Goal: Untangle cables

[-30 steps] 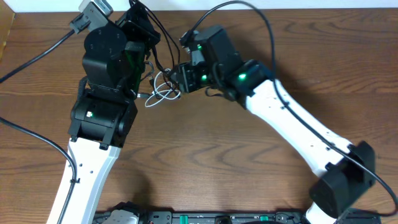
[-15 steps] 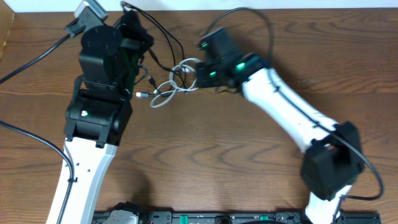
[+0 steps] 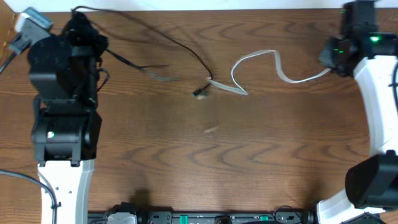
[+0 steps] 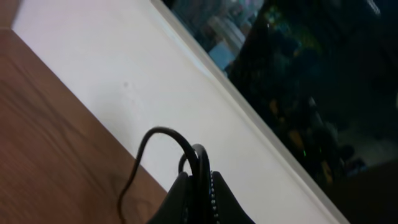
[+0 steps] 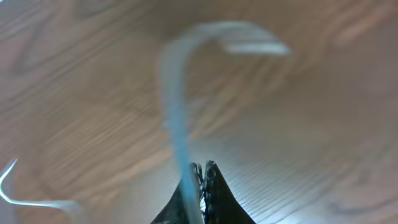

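Note:
My right gripper should pull to the right in the overhead view and release the white cable (image 3: 261,57) on the tabletop, because its tail still touches the black cable.
The cables lie pulled apart across the back of the table. The black cable (image 3: 163,38) runs from my left gripper (image 3: 79,25) at the far left in a long arc to a plug end (image 3: 200,93) mid-table. The white cable (image 3: 261,57) snakes from near that plug to my right gripper (image 3: 331,62) at the far right. In the left wrist view, my left gripper (image 4: 200,180) is shut on the black cable (image 4: 163,134). In the right wrist view, my right gripper (image 5: 203,171) is shut on the white cable (image 5: 174,106), which is blurred.
The wooden table (image 3: 205,162) stretches between both arms. A white wall edge (image 4: 155,81) and a dark cluttered area show behind the table in the left wrist view. Thick black arm wires (image 3: 12,174) trail at the left.
Both arms swung far apart, left to the far left, right to the far right. The small coil between them came undone into two stretched cables.

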Controlling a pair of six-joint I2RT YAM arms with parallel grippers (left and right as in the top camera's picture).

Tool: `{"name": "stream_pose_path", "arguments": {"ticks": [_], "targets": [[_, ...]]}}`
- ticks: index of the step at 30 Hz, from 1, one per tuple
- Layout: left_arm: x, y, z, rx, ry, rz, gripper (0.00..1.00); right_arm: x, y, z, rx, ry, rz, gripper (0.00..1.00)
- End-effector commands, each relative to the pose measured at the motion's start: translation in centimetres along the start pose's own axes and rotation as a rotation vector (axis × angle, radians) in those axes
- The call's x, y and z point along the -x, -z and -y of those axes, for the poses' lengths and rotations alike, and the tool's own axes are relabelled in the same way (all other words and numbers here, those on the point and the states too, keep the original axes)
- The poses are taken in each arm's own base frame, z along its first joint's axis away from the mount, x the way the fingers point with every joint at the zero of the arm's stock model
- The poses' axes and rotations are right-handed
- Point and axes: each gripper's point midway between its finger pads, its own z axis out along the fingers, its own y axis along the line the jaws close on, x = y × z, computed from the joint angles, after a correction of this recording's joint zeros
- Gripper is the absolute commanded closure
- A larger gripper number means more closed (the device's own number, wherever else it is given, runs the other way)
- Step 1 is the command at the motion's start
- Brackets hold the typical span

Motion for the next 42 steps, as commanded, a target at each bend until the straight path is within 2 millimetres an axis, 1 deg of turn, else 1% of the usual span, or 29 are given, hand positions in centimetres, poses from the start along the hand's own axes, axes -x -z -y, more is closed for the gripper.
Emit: {"name": "stream_pose_path", "arguments": {"ticks": [1,5,8,9,11,13,14,15,16,17,20,21,23,26,29,32,35,36,38,40,42], "targets": [[1.6,0.5,-0.3,0.008,-0.016,0.04,0.92,1.9,-1.0,2.5,-0.002,-0.016,0.015,0.99],[0.8,0.4,0.3,-0.026,-0.017,-0.001,0.93,4.9,-1.1,4.2,0.041,-0.066,0.087,0.99],[0.2,0.3,0.6,-0.046,-0.019,-0.032,0.93,8.0,-0.2,4.5,0.135,-0.098,0.167,0.99],[0.0,0.2,0.5,-0.045,-0.02,-0.04,0.93,9.8,0.7,4.8,0.194,-0.121,0.212,0.99],[-0.2,0.2,0.3,-0.038,-0.026,-0.047,0.93,11.8,1.9,5.4,0.244,-0.149,0.262,0.99],[-0.5,0.2,0.0,-0.024,-0.051,-0.06,0.93,14.6,4.0,6.8,0.3,-0.177,0.345,0.99],[-0.7,0.2,-0.2,-0.019,-0.052,-0.068,0.92,15.4,4.7,7.3,0.309,-0.189,0.374,0.99],[-1.0,0.2,-0.3,-0.014,-0.054,-0.08,0.92,17.1,6.1,8.6,0.316,-0.22,0.43,0.99],[-1.1,0.2,-0.4,-0.009,-0.055,-0.086,0.93,17.9,7.1,9.2,0.325,-0.244,0.459,0.99],[-1.5,0.2,-0.5,-0.011,-0.057,-0.105,0.93,19.4,9.0,10.3,0.357,-0.287,0.51,0.99],[-2.9,0.0,-0.1,-0.046,-0.057,-0.175,0.92,21.8,12.6,11.0,0.475,-0.322,0.598,0.99],[-3.3,0.1,0.2,-0.062,-0.056,-0.199,0.93,22.2,13.1,11.2,0.494,-0.326,0.615,0.99],[-5.0,0.1,0.9,-0.116,-0.072,-0.281,0.93,22.8,13.6,11.5,0.509,-0.334,0.644,0.99],[-7.3,0.2,1.8,-0.179,-0.08,-0.391,0.93,23.3,12.9,12.2,0.468,-0.339,0.663,0.99],[-10.4,0.5,3.2,-0.275,-0.143,-0.515,0.93,24.0,11.0,13.4,0.401,-0.368,0.676,0.99],[-14.0,0.6,3.9,-0.318,-0.209,-0.616,0.93,25.3,8.5,14.2,0.367,-0.382,0.699,0.99],[-16.9,0.9,4.7,-0.351,-0.261,-0.682,0.92,26.3,6.4,14.4,0.367,-0.382,0.715,0.99],[-18.3,1.1,5.1,-0.371,-0.288,-0.711,0.93,26.8,5.2,14.6,0.369,-0.391,0.722,0.99],[-19.8,1.5,5.6,-0.395,-0.32,-0.742,0.93,27.3,3.7,14.8,0.369,-0.409,0.73,0.99],[-21.7,2.1,6.2,-0.42,-0.346,-0.783,0.93,27.6,1.5,15.0,0.364,-0.411,0.724,0.99],[-22.6,2.6,6.7,-0.436,-0.355,-0.804,0.93,27.4,-0.2,15.5,0.338,-0.422,0.706,0.99]]}}
